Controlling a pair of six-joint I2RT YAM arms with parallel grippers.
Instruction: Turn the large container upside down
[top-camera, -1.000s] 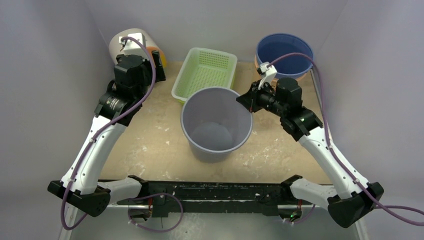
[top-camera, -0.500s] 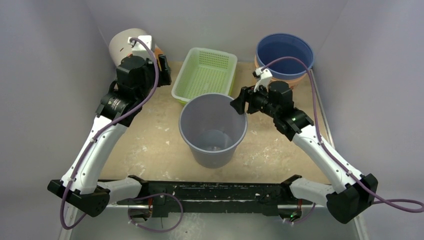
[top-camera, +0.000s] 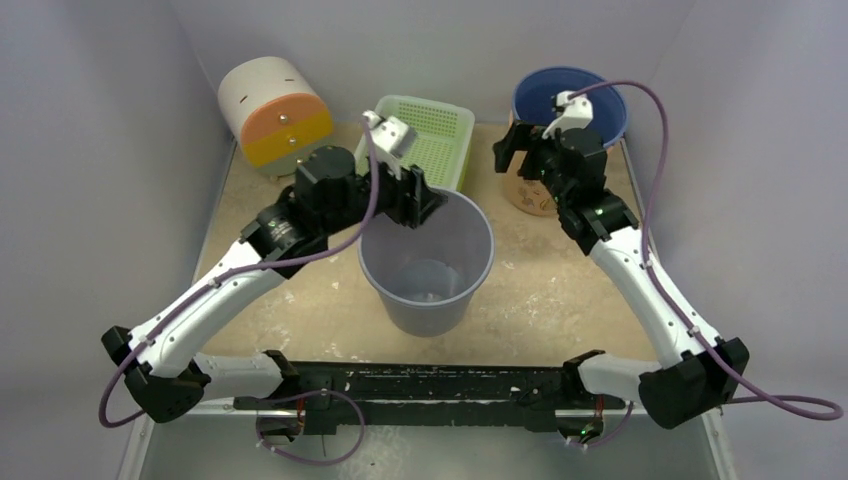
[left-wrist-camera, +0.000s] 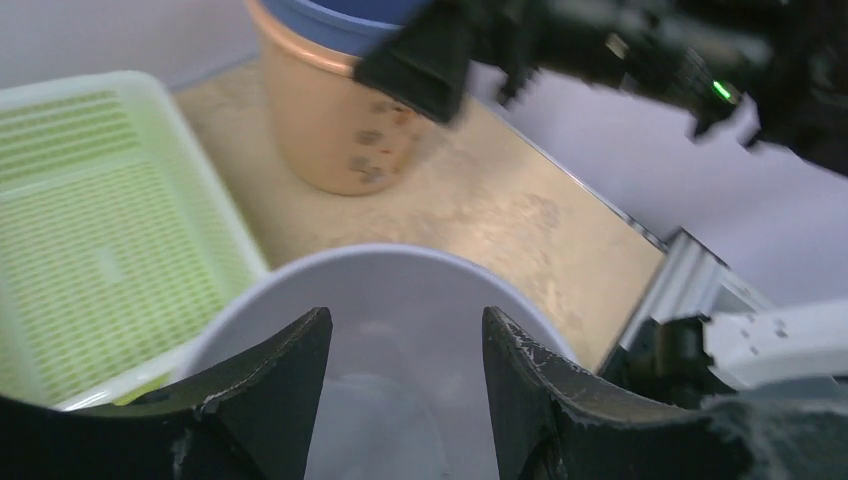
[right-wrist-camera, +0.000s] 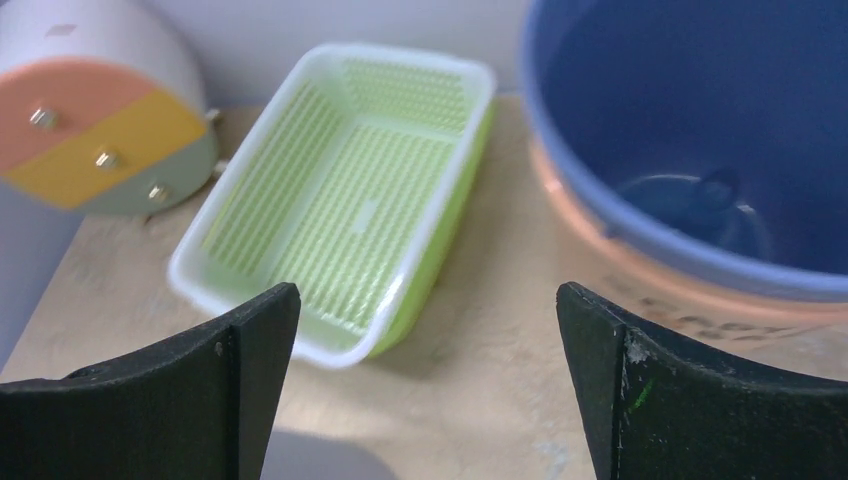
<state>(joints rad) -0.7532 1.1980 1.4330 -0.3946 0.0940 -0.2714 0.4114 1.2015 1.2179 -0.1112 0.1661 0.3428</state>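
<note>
My fingers have only the inside of the container between them, so I should move my left gripper to the right in the top view, astride the container's rim farthest from the drawer unit (top-camera: 490, 262) (left-wrist-camera: 545, 318).
The large container (top-camera: 428, 262) is a grey bucket standing upright, mouth up, in the middle of the table. My left gripper (top-camera: 424, 200) hangs over its back-left rim. In the left wrist view the left gripper (left-wrist-camera: 405, 335) is open, with the container's inner wall (left-wrist-camera: 400, 290) showing in the gap and nothing pinched; the near rim is hidden below the fingers. My right gripper (top-camera: 514, 158) is wide open, clear of the container, back right beside the orange pot. In the right wrist view the right gripper (right-wrist-camera: 428, 385) holds nothing, with bare table between its fingers.
A green basket (top-camera: 415, 140) (right-wrist-camera: 350, 200) lies just behind the container. An orange pot with a blue bowl on top (top-camera: 568, 100) (right-wrist-camera: 700, 150) stands at the back right. A white drawer unit with orange and yellow fronts (top-camera: 272, 110) sits at the back left.
The right gripper opened, let go of the container's right rim and drew back toward the orange pot. The left arm swung from the drawer unit to the container's back-left rim.
</note>
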